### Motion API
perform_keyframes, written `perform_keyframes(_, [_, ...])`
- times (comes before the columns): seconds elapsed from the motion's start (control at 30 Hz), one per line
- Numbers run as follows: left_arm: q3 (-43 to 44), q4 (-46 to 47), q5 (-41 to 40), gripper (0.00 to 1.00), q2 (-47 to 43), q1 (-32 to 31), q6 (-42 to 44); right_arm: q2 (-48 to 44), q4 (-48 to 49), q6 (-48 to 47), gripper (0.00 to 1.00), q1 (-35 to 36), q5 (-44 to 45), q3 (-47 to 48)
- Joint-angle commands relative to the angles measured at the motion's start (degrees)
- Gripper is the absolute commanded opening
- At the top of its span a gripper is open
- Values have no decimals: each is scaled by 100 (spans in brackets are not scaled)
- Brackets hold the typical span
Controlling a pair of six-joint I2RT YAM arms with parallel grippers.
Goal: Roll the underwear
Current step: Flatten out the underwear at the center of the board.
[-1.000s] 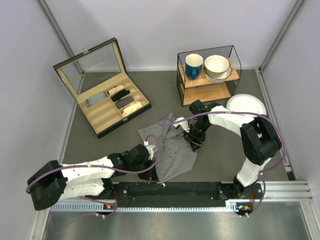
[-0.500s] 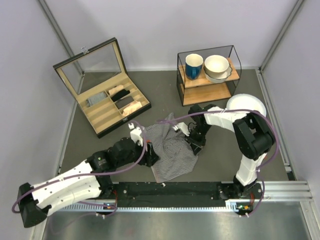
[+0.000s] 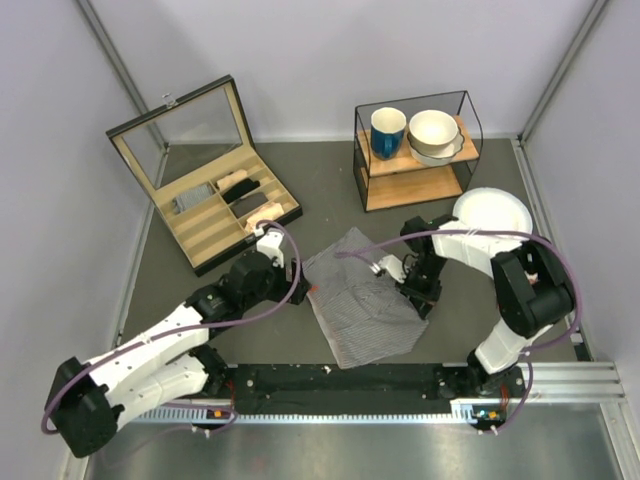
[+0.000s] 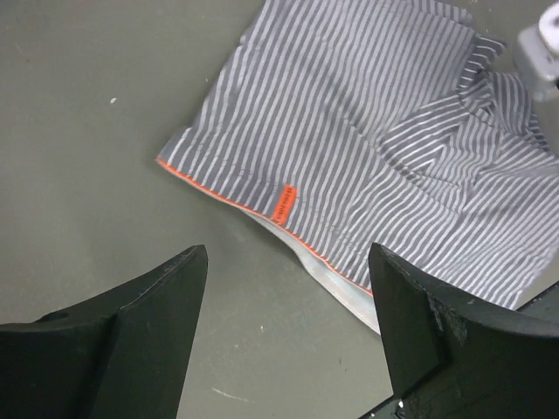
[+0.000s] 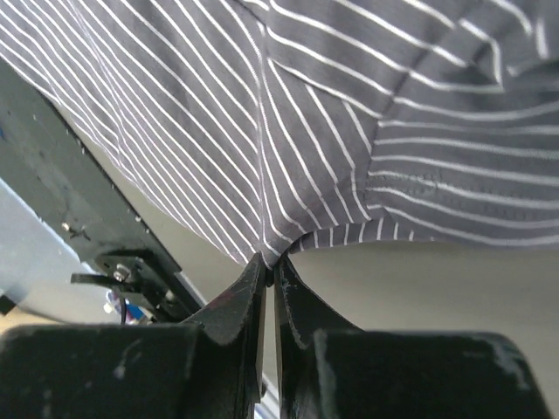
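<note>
The underwear [image 3: 365,300] is still out of reach of the open fingers, which are over bare table. My left gripper should move outward and down onto the orange-trimmed edge's far corner [image 3: 307,264] to close.
The underwear [image 3: 365,300], grey with fine white stripes and an orange-trimmed edge, lies spread flat on the table in the middle. My left gripper [image 3: 298,288] hovers just off its left edge, open, with nothing between its fingers. In the left wrist view the open gripper [image 4: 286,262] stands over bare table, short of the underwear [image 4: 376,113] and its orange label [image 4: 282,202]. My right gripper [image 3: 416,296] is at the cloth's right edge. In the right wrist view this gripper [image 5: 269,260] is shut on a pinch of the underwear's [image 5: 306,105] hem.
An open compartment box [image 3: 205,190] with several fabric rolls stands at the back left. A wire-framed shelf [image 3: 415,150] with a blue mug and bowls is at the back right, with a white plate [image 3: 492,212] beside it. A black rail [image 3: 340,378] runs along the near edge.
My left gripper let go of the cloth, opened and drew back to the left. My right gripper shut on the right hem and pulled; the underwear now lies flatter and further right.
</note>
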Motion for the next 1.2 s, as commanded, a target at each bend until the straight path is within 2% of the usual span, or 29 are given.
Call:
perform_keyframes(0.0, [54,850,350,79,377,213,284,-212,-466,-259,5,-51,308,-357])
perform_keyframes(0.13, [151,1096,394,78,930,398,424,-300,-510,-268,7,-287,432,-428])
perform_keyframes(0.2, [160,1236,690,76,1089,556,468,-361,-589,-295,12,-419,449,-350])
perform_keyframes(0.33, [247,1641,1079,75,1633,776,574,-634,-878,-505,27,-701,318,63])
perform_keyframes(0.37, [291,1763,1210,75,1757,863,643,-739,-940,-567,34,-701,274,203])
perform_keyframes(0.47, [511,1852,1475,74,2302,1013,784,-696,-1072,-839,40,-701,-67,914])
perform_keyframes(0.63, [1170,1474,1554,69,3146,1172,1066,-187,-819,-1261,40,-692,-1358,2417])
perform_keyframes(0.77, [1556,948,1545,66,3568,1180,1303,411,-528,-1069,38,-649,-1774,3498])
perform_keyframes(0.83, [1794,650,1615,60,3832,1180,1382,630,-475,-1112,38,-587,-1922,4026])
perform_keyframes(0.93, [1935,464,1694,55,4104,1180,1479,501,208,-1217,39,-517,-2038,3967])
perform_keyframes(1.0, [1944,437,1799,53,4218,1180,1505,447,840,-1471,59,-517,-2099,3504])
perform_keyframes(1.03, [1935,420,1809,52,4237,1180,1523,490,861,-2142,66,-517,-2065,3396])
perform_keyframes(1.17, [1926,315,1844,47,4316,1180,1576,1201,835,-2378,67,-455,-1757,3587])
